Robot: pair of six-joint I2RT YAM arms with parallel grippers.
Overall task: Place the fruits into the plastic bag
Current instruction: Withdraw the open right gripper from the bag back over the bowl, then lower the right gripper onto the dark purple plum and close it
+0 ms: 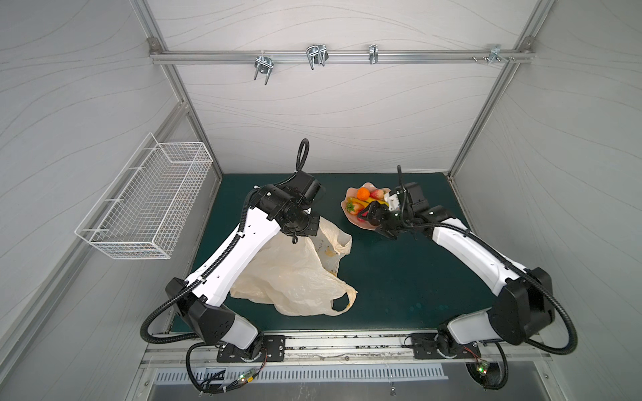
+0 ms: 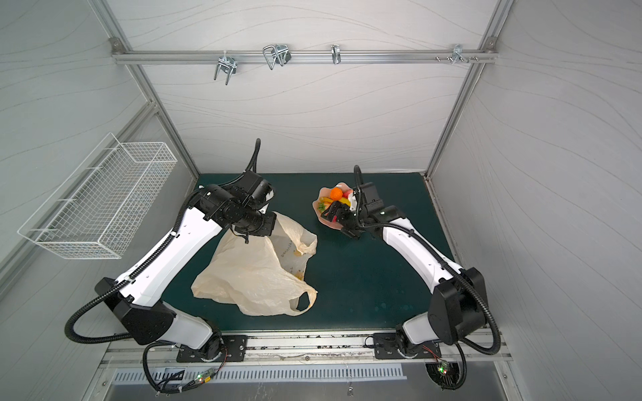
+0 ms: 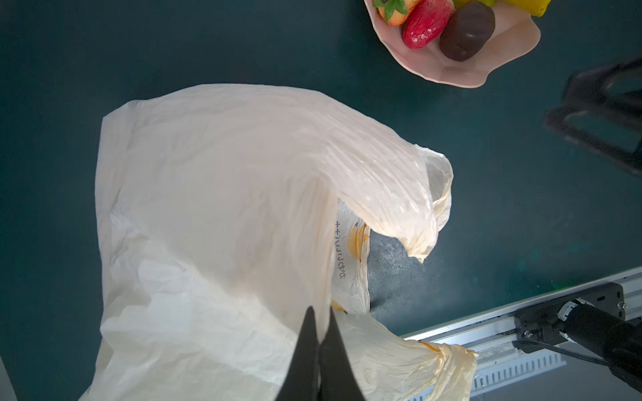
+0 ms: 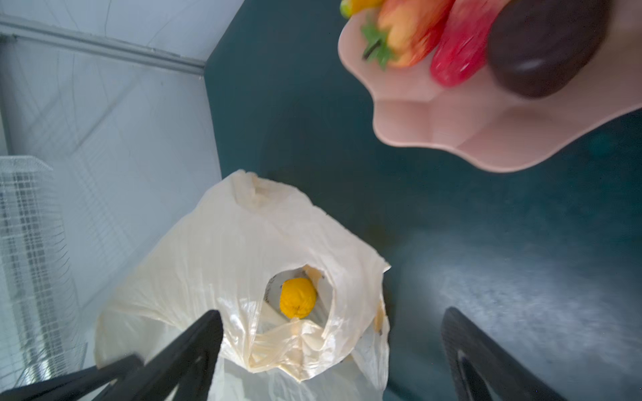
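Observation:
My right gripper swings outward, turns its fingers downward and lowers them around the sides of the dark brown ball [image 4: 549, 43] next, since it lies outward and below.
The cream plastic bag [image 1: 295, 274] [image 2: 250, 274] lies crumpled on the green mat. My left gripper [image 3: 320, 343] is shut on a fold of the bag's film [image 3: 215, 194] and holds its mouth up. A yellow-orange round fruit [image 4: 298, 298] lies inside the bag [image 4: 215, 250]. The other fruits sit in the pink bowl [image 1: 348, 205]: an orange [image 1: 363, 193], bananas, strawberries [image 3: 394, 10], a red fruit [image 3: 427, 24] and a dark brown ball [image 3: 467, 31]. My right gripper [image 1: 372, 217] [image 4: 332, 312] is open and holds nothing. It hovers by the bowl's near rim [image 4: 451, 139].
A white wire basket [image 1: 146, 205] hangs on the left wall. Metal hooks [image 1: 316, 55] hang on a rail along the back wall. The aluminium rail carrying the arm bases [image 1: 347, 347] runs along the mat's front edge.

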